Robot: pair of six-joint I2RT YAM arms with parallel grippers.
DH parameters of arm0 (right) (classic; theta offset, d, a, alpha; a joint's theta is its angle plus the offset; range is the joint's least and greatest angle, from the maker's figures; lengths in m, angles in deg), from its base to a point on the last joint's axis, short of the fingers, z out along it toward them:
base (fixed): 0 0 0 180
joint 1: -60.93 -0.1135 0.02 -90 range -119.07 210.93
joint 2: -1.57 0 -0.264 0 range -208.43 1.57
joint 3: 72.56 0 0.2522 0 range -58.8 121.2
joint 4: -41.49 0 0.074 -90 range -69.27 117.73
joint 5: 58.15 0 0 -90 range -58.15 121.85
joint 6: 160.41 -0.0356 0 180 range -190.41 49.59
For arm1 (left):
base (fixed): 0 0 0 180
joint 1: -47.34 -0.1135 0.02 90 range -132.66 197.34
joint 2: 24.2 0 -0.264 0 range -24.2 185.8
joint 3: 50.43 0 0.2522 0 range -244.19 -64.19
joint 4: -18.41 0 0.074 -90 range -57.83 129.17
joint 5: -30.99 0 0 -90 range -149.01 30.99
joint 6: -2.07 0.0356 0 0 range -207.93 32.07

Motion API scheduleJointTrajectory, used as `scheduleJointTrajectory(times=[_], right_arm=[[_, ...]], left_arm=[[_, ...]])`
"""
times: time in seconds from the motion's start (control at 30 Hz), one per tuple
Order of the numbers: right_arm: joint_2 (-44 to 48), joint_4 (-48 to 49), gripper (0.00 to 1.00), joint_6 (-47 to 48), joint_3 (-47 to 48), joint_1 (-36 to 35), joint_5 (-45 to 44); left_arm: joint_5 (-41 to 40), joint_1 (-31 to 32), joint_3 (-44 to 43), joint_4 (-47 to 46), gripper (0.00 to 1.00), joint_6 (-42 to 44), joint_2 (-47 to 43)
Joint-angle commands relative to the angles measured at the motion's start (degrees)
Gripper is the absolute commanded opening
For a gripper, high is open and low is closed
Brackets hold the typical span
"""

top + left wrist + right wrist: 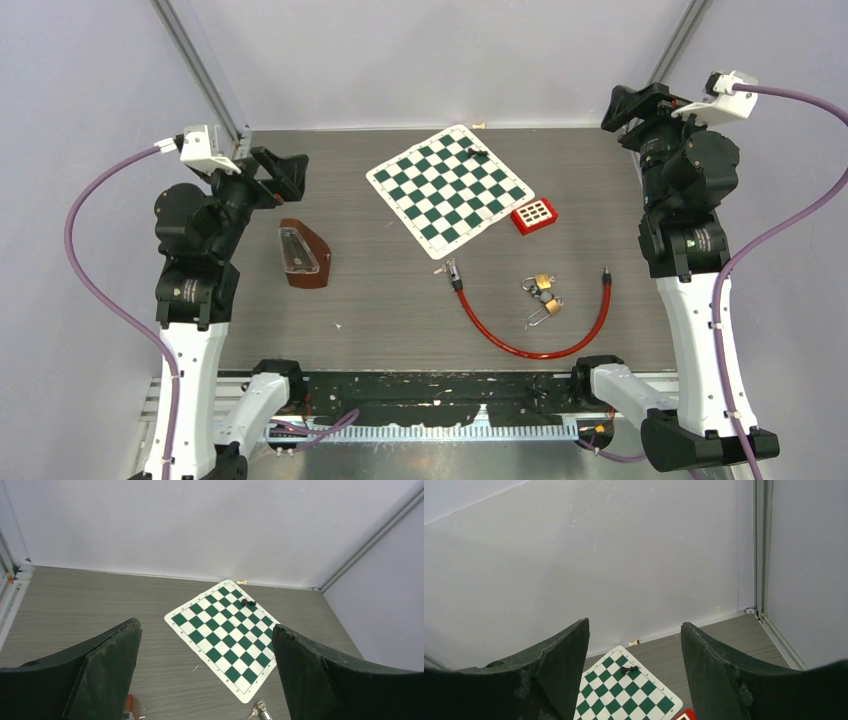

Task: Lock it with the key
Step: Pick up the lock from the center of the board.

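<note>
My right gripper tilts downward and moves low and back to the nearer padlock's brass body (553, 307) next, which lies below it and closer to my base.
A red cable lock (520, 346) lies curved on the grey table, near the front right. Its left end has a metal head with small keys (445, 268) on it, and that head also shows at the bottom edge of the left wrist view (260, 711). The cable's right end (605, 275) lies free. Two small brass padlocks (543, 297) sit inside the curve. My left gripper (291, 176) hangs open high over the table's left side, holding nothing. Raised at the far right, my right gripper (632, 106) is open and empty too.
A green-and-white chessboard mat (450, 186) lies at the back centre with a toppled black piece (478, 152) on it. A white piece (478, 126) lies by the back wall. A small red tray (533, 215) sits beside the mat. A brown metronome (303, 256) stands at the left.
</note>
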State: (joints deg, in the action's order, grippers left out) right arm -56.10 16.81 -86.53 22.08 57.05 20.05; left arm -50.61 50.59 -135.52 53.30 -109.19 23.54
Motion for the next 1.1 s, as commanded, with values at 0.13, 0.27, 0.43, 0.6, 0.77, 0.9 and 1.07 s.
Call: scheduleJointTrajectory(times=[0.13,0.27,0.43,0.6,0.77,0.9,1.07], right_arm=[[0.3,-1.3,0.68,-3.5,-1.0,0.4,0.7],[-1.4,-4.5,0.69,-4.6,-0.7,0.5,5.5],[-2.6,-9.3,0.75,-7.5,-3.2,0.5,6.5],[-1.8,-12.4,0.81,-13.0,-10.9,0.6,5.3],[-2.1,-16.1,0.8,-16.6,-19.2,0.3,4.9],[-2.5,-21.9,0.8,-21.0,-24.8,-1.0,-0.5],[-0.2,-25.6,0.76,-31.4,-32.9,-2.3,-5.1]], left_arm=[[7.7,-0.3,3.7,-7.6,1.0,-6.3,-2.9],[13.5,-0.2,6.8,-12.3,1.0,-8.2,-3.3],[17.7,5.3,6.5,-9.3,1.0,-2.7,-0.5],[18.5,12.4,7.2,-6.2,0.99,0.1,1.4],[14.4,21.1,11.0,-8.4,0.99,0.1,3.3],[8.8,28.3,12.8,-8.8,0.98,2.8,5.7],[5.5,33.0,14.0,-8.9,0.97,3.7,8.2]])
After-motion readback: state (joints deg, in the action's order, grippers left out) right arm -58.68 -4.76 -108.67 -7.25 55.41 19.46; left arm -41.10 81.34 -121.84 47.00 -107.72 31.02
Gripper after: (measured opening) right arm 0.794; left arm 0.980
